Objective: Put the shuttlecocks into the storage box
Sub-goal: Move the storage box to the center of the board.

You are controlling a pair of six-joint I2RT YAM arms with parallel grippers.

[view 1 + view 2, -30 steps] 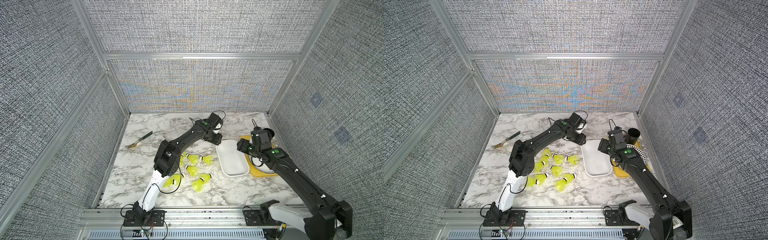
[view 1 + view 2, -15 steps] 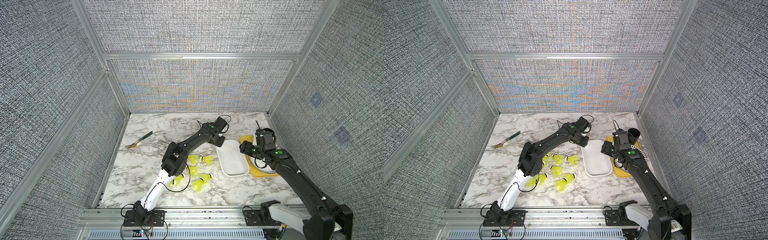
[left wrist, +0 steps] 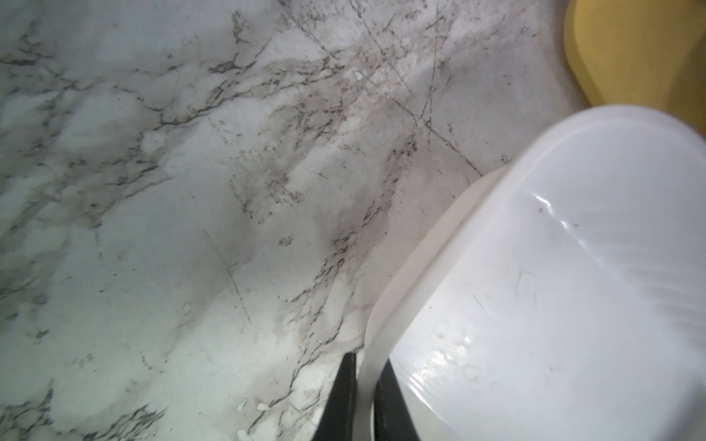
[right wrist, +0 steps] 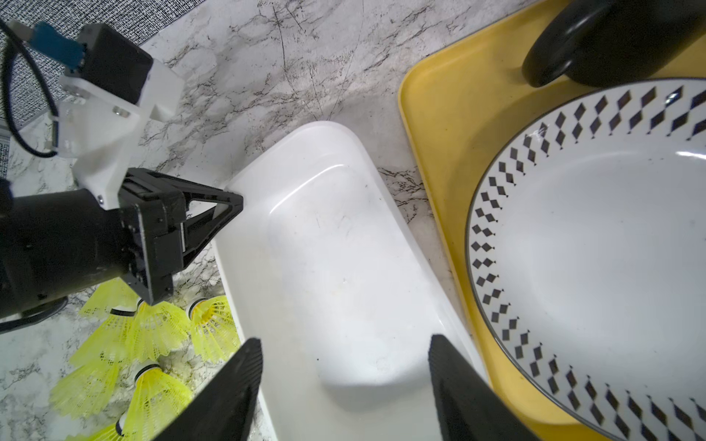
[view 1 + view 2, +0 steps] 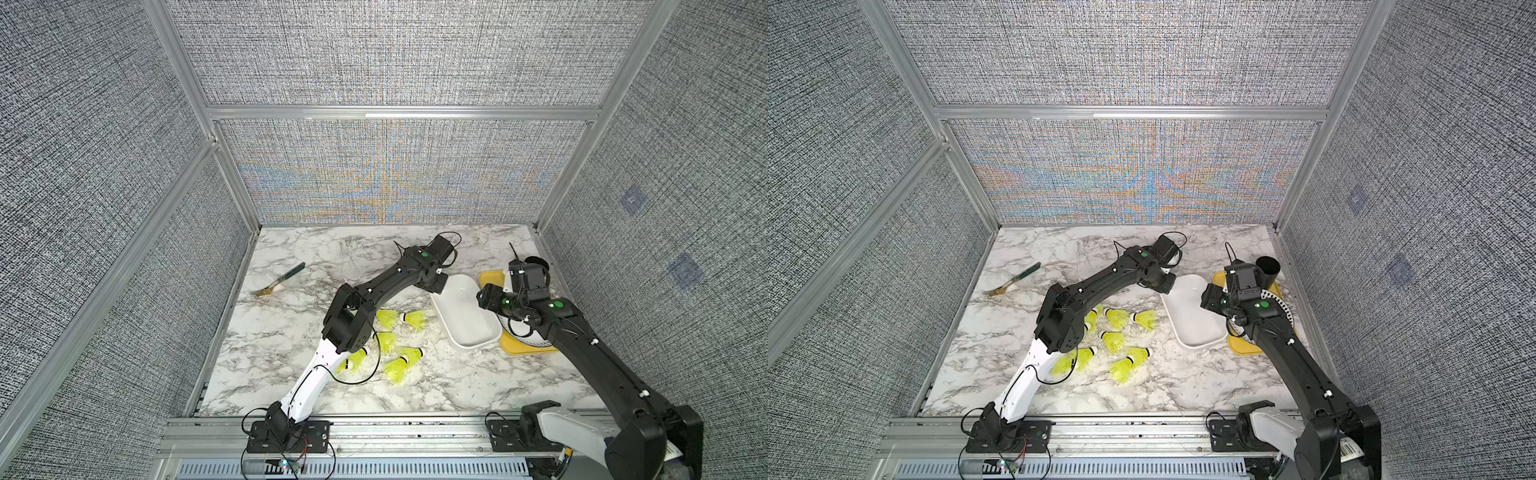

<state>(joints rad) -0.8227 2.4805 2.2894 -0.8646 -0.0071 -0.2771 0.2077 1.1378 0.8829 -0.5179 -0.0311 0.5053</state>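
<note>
The bare marble beyond the shuttlecocks is between my left gripper and the paintbrush, so my left gripper will next swing toward the paintbrush and let go of the storage box's rim.
The storage box point(image 5: 465, 320) point(image 5: 1192, 316) is a shallow white tub lying on the marble right of centre, with nothing inside. My left gripper point(image 3: 365, 361) is shut on the rim of the storage box point(image 3: 554, 305) at its far left corner, one finger inside and one outside. Seen from the right wrist view, the left gripper point(image 4: 235, 200) pinches that corner. My right gripper point(image 4: 345, 351) hangs open over the near part of the storage box point(image 4: 336, 267). Several neon yellow-green shuttlecocks point(image 5: 411, 320) point(image 5: 1144, 320) point(image 4: 160, 332) lie on the marble left of the box, partly under the left arm.
A yellow tray point(image 5: 488, 278) point(image 4: 439, 133) lies right beside the box and carries a patterned white plate point(image 4: 592, 248) and a black cup point(image 5: 1268, 270). A brush point(image 5: 276, 284) lies at the far left. Cage walls enclose the table.
My left gripper moved right to the box's far left corner and closed on its rim. The right gripper shifted slightly and stayed open over the box.
</note>
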